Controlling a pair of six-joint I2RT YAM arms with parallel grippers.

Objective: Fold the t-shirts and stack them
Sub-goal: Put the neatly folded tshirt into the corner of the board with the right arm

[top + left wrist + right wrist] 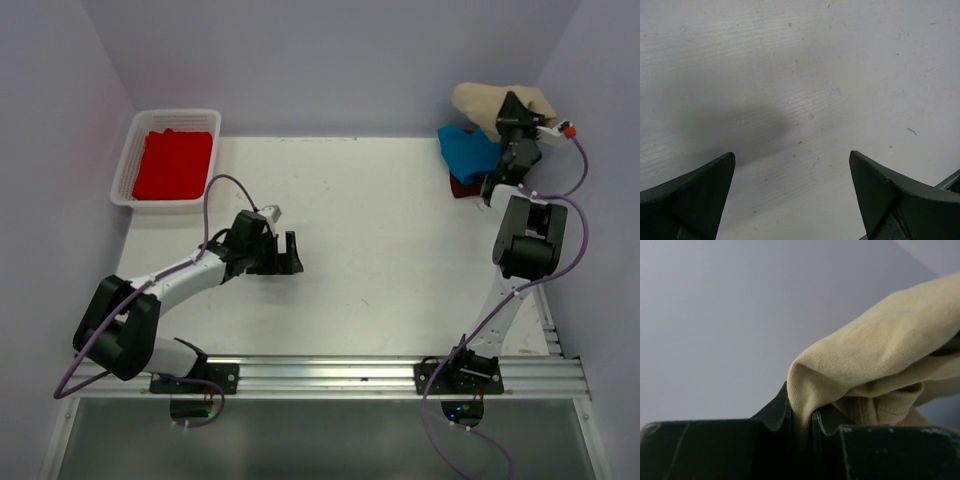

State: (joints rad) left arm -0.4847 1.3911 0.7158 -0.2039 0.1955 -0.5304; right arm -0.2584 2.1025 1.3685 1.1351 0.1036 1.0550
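The tan fold is still lifted, so the robot's right gripper needs to move down and back over the blue t-shirt's near side below it next and let go of the cloth.
My right gripper (pixel 510 115) is shut on a fold of the tan t-shirt (pixel 482 104) and holds it lifted at the far right corner, against the back wall. In the right wrist view the tan cloth (pixel 875 360) is pinched between the jaws at the gripper (pixel 802 415). The bright blue t-shirt (pixel 468 150) lies crumpled under it, with the dark maroon one (pixel 463 187) peeking out beneath. The bright red t-shirt (pixel 173 163) lies in the basket at the far left. My left gripper (pixel 287 252) is open and empty, low over the bare table (pixel 800 100).
The white lattice basket (pixel 128 160) stands at the far left corner. Grey walls close in the left, back and right sides. An aluminium rail (pixel 330 372) runs along the near edge under the arm bases.
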